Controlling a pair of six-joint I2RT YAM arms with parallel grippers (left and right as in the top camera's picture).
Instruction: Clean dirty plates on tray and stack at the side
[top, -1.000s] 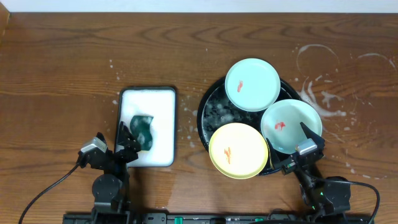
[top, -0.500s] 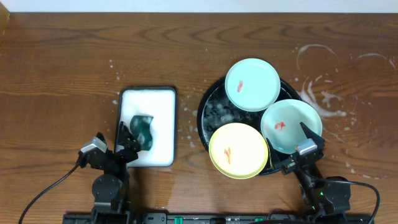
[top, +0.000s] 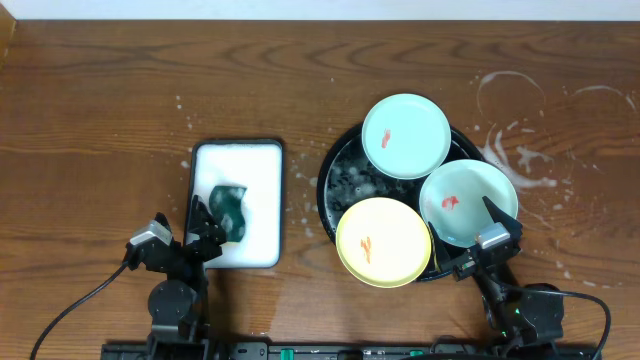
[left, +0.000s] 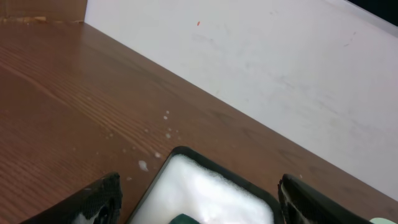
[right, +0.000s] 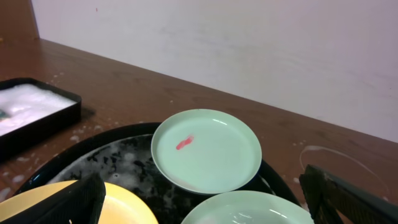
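My gripper's fingers point toward the wall. My left gripper moves outward over the black tray of white foam next, tilts them downward and lowers onto the green sponge's middle (top: 228, 212) (left: 184, 219).
The round black tray (top: 331, 168), wet and foamy, carries three plates. A mint plate (top: 405, 135) with a red smear lies at its far rim, a second mint plate (top: 462, 198) at its right, and a yellow plate (top: 383, 241) with an orange smear at its near edge. My right gripper (top: 470, 240) stands open at the tray's near right edge, its fingers straddling the near mint plate (right: 249, 208) and part of the yellow plate (right: 134, 208), gripping nothing. My left gripper (top: 208, 228) is open over the near end of the black tray of white foam, empty.
A rectangular black tray (top: 238, 165) full of white foam sits left of the round black tray, with a green sponge (top: 230, 205) in its near half. White soapy rings and splashes (top: 520, 150) mark the wooden tabletop to the right. A pale wall runs along the table's far edge.
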